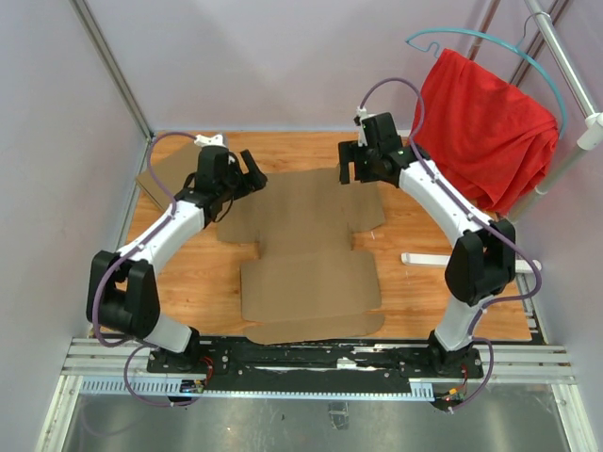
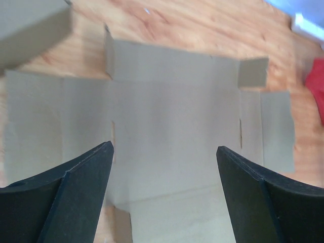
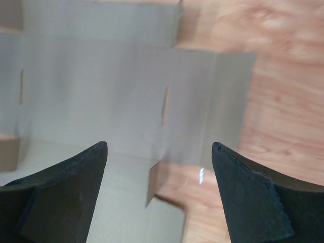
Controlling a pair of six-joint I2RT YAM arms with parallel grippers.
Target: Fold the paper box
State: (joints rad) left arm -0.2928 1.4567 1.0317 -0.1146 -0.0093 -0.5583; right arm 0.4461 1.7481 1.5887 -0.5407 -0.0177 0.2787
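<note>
I will next lower my right gripper and reach outward with it, so its open fingers are on both sides of the raised box flap's edge (image 3: 178,24), which stands upright below and outward of the gripper.
The paper box (image 1: 306,250) lies flat and unfolded on the wooden table, a brown die-cut sheet with creases, flaps and tabs. My left gripper (image 1: 252,171) hovers open over its far left part; the left wrist view shows the sheet (image 2: 172,116) spread below the open fingers (image 2: 83,177). My right gripper (image 1: 353,167) hovers open over its far right edge; the right wrist view shows the sheet (image 3: 101,81), a side flap and bare wood below the open fingers (image 3: 243,182). Neither gripper touches the cardboard.
A second piece of brown cardboard (image 1: 174,174) lies at the far left under my left arm. A red cloth (image 1: 485,127) hangs on a rack at the far right. A white strip (image 1: 429,258) lies on the wood right of the sheet.
</note>
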